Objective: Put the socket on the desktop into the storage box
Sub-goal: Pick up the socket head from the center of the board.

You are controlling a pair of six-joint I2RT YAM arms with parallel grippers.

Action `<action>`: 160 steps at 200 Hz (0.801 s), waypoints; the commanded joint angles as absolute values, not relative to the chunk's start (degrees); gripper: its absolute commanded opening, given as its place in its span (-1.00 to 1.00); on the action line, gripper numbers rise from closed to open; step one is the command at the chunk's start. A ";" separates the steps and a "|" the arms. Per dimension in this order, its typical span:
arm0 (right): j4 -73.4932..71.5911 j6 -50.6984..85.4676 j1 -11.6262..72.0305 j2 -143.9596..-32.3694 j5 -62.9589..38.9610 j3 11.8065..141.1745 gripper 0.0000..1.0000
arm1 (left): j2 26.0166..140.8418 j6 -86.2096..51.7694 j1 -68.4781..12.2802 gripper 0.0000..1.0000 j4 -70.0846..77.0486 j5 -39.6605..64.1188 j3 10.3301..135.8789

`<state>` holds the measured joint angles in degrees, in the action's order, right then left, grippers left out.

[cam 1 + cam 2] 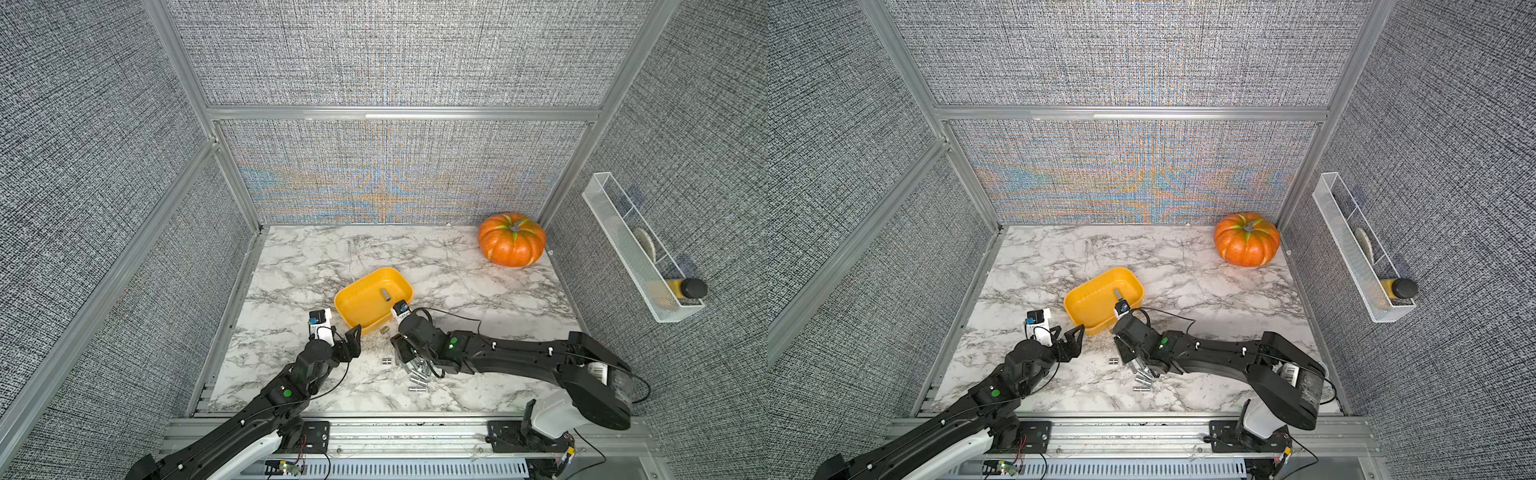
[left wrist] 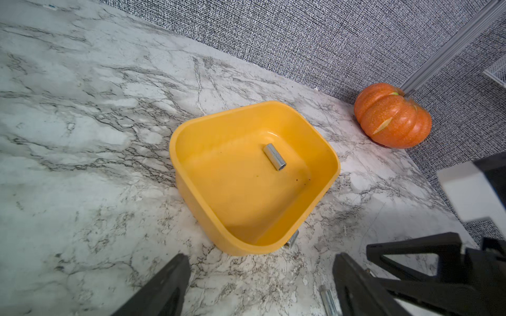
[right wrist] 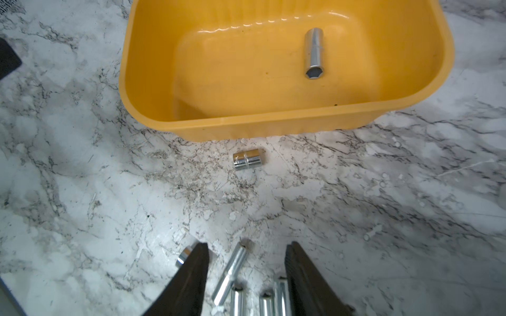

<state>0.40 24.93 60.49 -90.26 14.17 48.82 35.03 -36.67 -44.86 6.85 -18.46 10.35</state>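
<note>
My right gripper moves outward from the cluster and down onto the short socket (image 3: 247, 159) by the box's near side next. That socket lies apart from the others, which is the reason.
The yellow-orange storage box (image 1: 361, 309) stands mid-desktop (image 1: 311, 257), with one long silver socket (image 1: 385, 294) (image 3: 315, 53) lying inside. Several silver sockets (image 1: 417, 374) lie in a cluster in front of it. A short socket (image 3: 248, 159) rests just outside the box's near wall. My right gripper (image 3: 246, 246) hangs low over the cluster, open. A long socket (image 3: 232, 273) lies on the table below its fingers (image 3: 197, 273), untouched. To the left of the box, my left gripper (image 2: 260, 262) is open and empty, facing the box's near corner (image 2: 238, 246).
An orange pumpkin (image 1: 512, 240) sits in the far right corner. A white wire basket (image 1: 640, 270) with a dark-capped bottle (image 1: 688, 288) hangs on the right wall. Two small sockets (image 1: 387, 360) lie left of the cluster. Aluminium rails (image 1: 374, 432) border the front edge.
</note>
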 commanded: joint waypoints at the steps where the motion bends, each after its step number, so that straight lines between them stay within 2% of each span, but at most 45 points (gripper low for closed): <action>1: -7.39 25.71 60.39 -93.41 12.99 50.00 0.07 | 34.82 -36.30 -44.84 0.73 7.58 -19.16 10.72; 92: -9.47 24.13 57.44 -104.13 11.70 54.30 0.09 | 33.93 -36.39 -44.85 0.73 7.43 -19.34 10.51; 160: -8.89 22.88 57.02 -108.19 13.01 56.82 0.07 | 34.07 -36.39 -44.82 0.73 7.38 -19.78 10.40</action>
